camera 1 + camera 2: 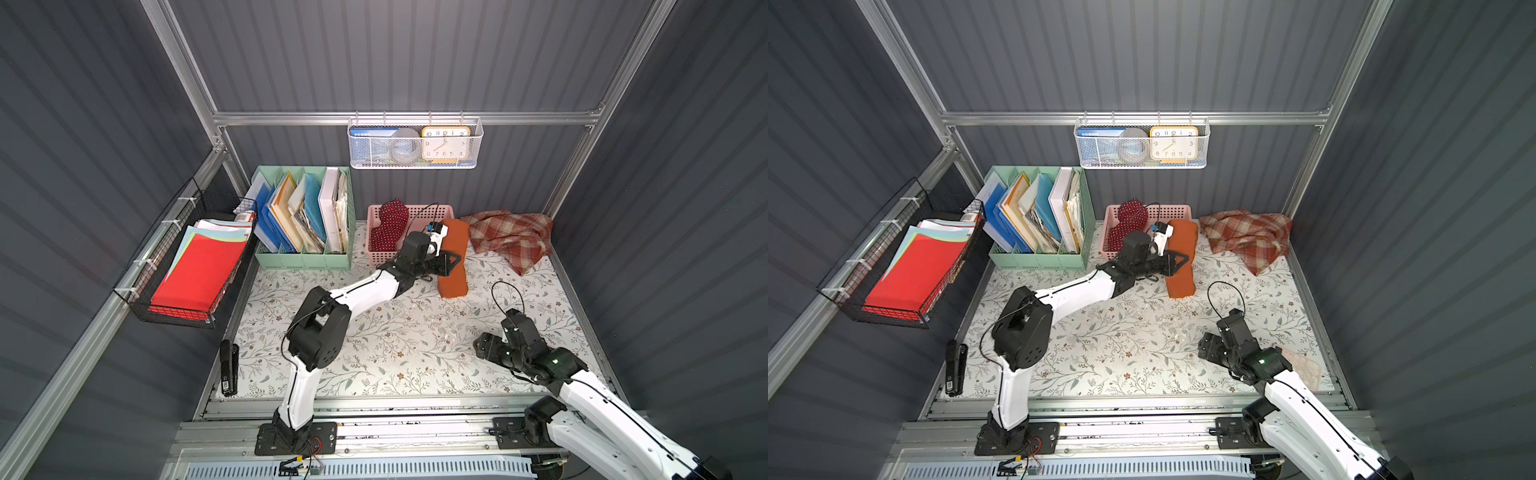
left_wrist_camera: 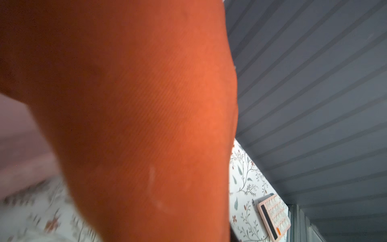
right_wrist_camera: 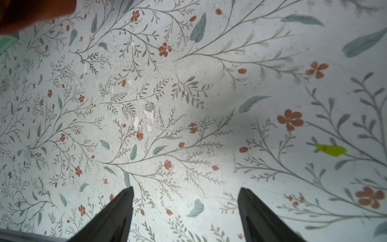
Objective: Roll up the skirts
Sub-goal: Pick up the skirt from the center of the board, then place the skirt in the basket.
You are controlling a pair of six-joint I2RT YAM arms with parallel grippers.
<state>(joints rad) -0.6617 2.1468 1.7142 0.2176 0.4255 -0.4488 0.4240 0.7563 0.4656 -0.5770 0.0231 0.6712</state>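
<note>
The free room beside the polka-dot skirt (image 1: 388,226) is outward of my left gripper. I will next lift the roll outward over the pink basket's rim, lower it and let it go.
The rust-orange skirt (image 1: 455,280) is held up in the air, rolled into a long bundle, above the flowered table beside the pink basket (image 1: 432,210). My left gripper (image 1: 452,261) reaches across its middle and is shut on it. In the left wrist view the orange cloth (image 2: 136,115) fills the picture and hides the jaws. The polka-dot skirt (image 1: 388,226) stands rolled in the pink basket. At the back right the plaid skirt (image 1: 511,237) lies crumpled and unrolled. My right gripper (image 3: 186,188) hovers open over bare table at the front right (image 1: 482,345), holding nothing.
A green file organizer (image 1: 303,216) stands at the back left. A black wire basket with red paper (image 1: 195,270) hangs on the left wall and a white mesh basket with a clock (image 1: 415,143) on the back wall. A stapler (image 1: 228,368) and a pink calculator (image 1: 1302,365) lie near the front corners.
</note>
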